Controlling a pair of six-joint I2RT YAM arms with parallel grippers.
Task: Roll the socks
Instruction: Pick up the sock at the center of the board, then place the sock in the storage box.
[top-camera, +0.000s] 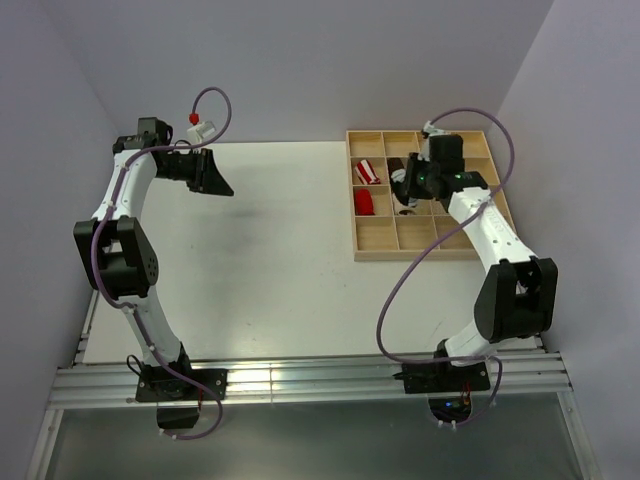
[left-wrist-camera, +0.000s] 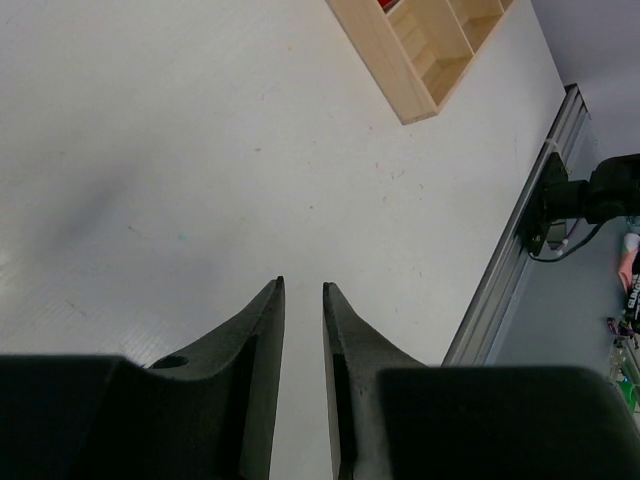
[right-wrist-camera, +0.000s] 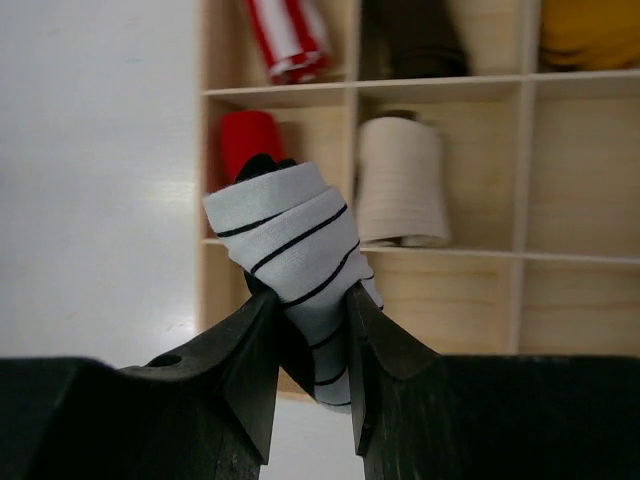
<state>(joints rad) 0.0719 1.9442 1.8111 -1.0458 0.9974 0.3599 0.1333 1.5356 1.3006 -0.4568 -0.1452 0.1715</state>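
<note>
The right gripper is not yet above the empty section of the tray beside the cream sock, which lies to the gripper's right in the top view, so the gripper will shift there, lower and release.
My right gripper (right-wrist-camera: 310, 293) is shut on the rolled white sock with thin black stripes (right-wrist-camera: 290, 230) and holds it above the wooden tray (right-wrist-camera: 440, 255). The sock's black toe shows behind the roll. The cream sock (right-wrist-camera: 400, 180) lies rolled in a middle compartment just beyond it. In the top view the right gripper (top-camera: 408, 190) hovers over the tray's (top-camera: 420, 255) middle. My left gripper (top-camera: 215, 180) is raised over the far left of the table. Its jaws (left-wrist-camera: 303, 285) stand a narrow gap apart with nothing between them.
A red bundle (right-wrist-camera: 245, 145) and a red-and-white striped bundle (right-wrist-camera: 290, 35) fill the tray's left compartments. Dark brown (right-wrist-camera: 415, 35) and mustard (right-wrist-camera: 590, 30) bundles sit in the second row from the back. The tray corner (left-wrist-camera: 385, 60) and table rail (left-wrist-camera: 500, 280) show in the left wrist view.
</note>
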